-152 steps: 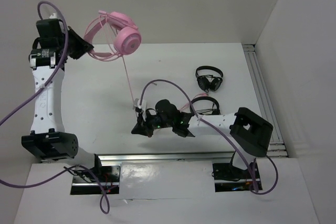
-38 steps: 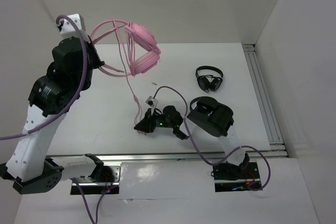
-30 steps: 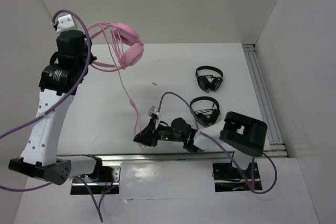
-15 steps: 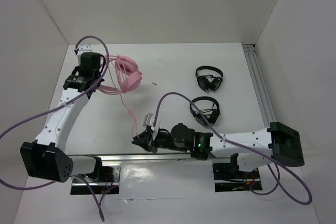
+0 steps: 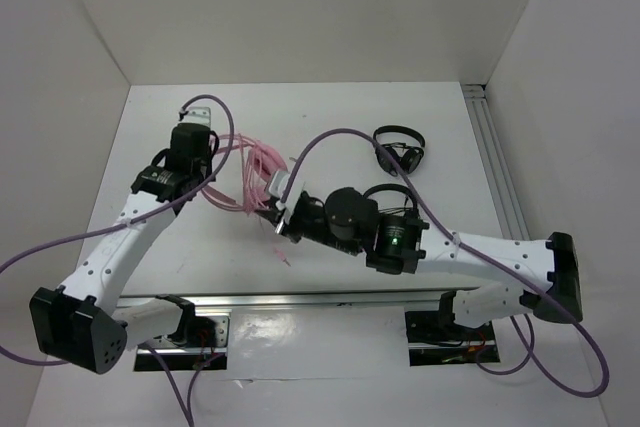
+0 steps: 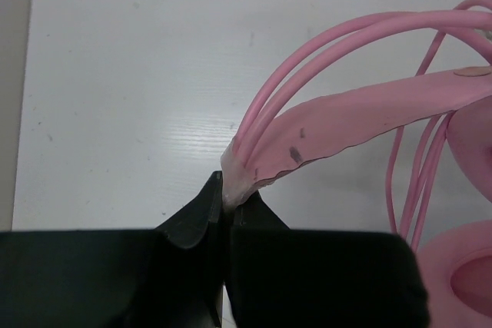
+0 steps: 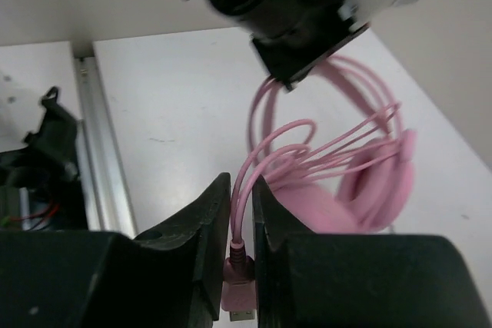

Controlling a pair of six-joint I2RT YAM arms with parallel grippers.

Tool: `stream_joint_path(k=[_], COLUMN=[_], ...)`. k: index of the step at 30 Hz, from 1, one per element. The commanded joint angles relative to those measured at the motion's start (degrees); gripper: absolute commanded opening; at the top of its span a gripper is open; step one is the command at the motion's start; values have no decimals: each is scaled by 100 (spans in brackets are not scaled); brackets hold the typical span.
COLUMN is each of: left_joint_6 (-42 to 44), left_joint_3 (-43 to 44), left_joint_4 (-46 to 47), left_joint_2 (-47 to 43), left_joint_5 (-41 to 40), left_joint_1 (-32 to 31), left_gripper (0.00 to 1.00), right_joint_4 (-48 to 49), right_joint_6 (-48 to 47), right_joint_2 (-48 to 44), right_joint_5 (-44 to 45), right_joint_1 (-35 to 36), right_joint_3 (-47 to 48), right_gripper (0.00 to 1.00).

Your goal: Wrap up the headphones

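Observation:
The robot will move the headphones' headband (image 6: 346, 113) with its left gripper over to the clear tabletop further up and to the gripper's right in the top view, then lower it and let go.
The pink headphones (image 5: 252, 171) are at the table's middle left, their earcups low over the surface. My left gripper (image 5: 220, 169) is shut on the middle of the headband (image 6: 346, 113), pinched at the fingertips (image 6: 229, 193). An earcup (image 6: 470, 282) shows at the right edge of the left wrist view. The thin pink cable (image 7: 265, 159) runs in several loops across the headset (image 7: 369, 182). My right gripper (image 7: 242, 190) is shut on the cable just above its USB plug (image 7: 240, 286), close to the right of the headphones (image 5: 272, 209).
Two small black headsets lie at the right, one far (image 5: 400, 147) and one (image 5: 392, 190) partly under my right arm. A metal rail (image 5: 495, 177) runs along the table's right edge. White walls close in the sides and back.
My left arm has lowered the headphones from high at the back left and carried them right. My right gripper has moved up beside them, holding the cable.

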Motion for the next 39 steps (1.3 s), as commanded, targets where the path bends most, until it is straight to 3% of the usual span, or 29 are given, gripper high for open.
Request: stream_joint_path(k=[1,5,11,18,22,31,34,39], left_joint_6=[316,633,1239,1793,1925,1645,1504,1451], left_joint_3=[14,75,-82,-215,127,1286,1516,1666], left_joint_4=[164,-267,-469,-846,-1320,-2095,-2157,-1991], left_joint_2=[-225,-348,-471,-1051,-1122,-736,-542,-427], left_joint_5=[642,1266,1671,2706,3305,3096,2964,3243], left_joint_1=[-303,-690,-1173,-1314,-1367,-1367,-1306,-990], left_gripper=[0,0,0,0,0,0,0,0], right_joint_4=[-436,-1041,-1201,-648,-392,-58,12,118], right_joint_6=[-626,-996,-1594,-1831,-1937,-1357,-1120,-796], right_joint_2=[74,416,558,268,215,-13,-66,-171], right_joint_5=[249,320,821,997,1120,708,575,444], right_joint_1=[-279,-587,-754,-1114,-1255,-1694,-1835,-2037], right_joint_3=[667,1430,1749,1152,897,325,141,-88], right_gripper=[0,0,0,0,0,1,14,54])
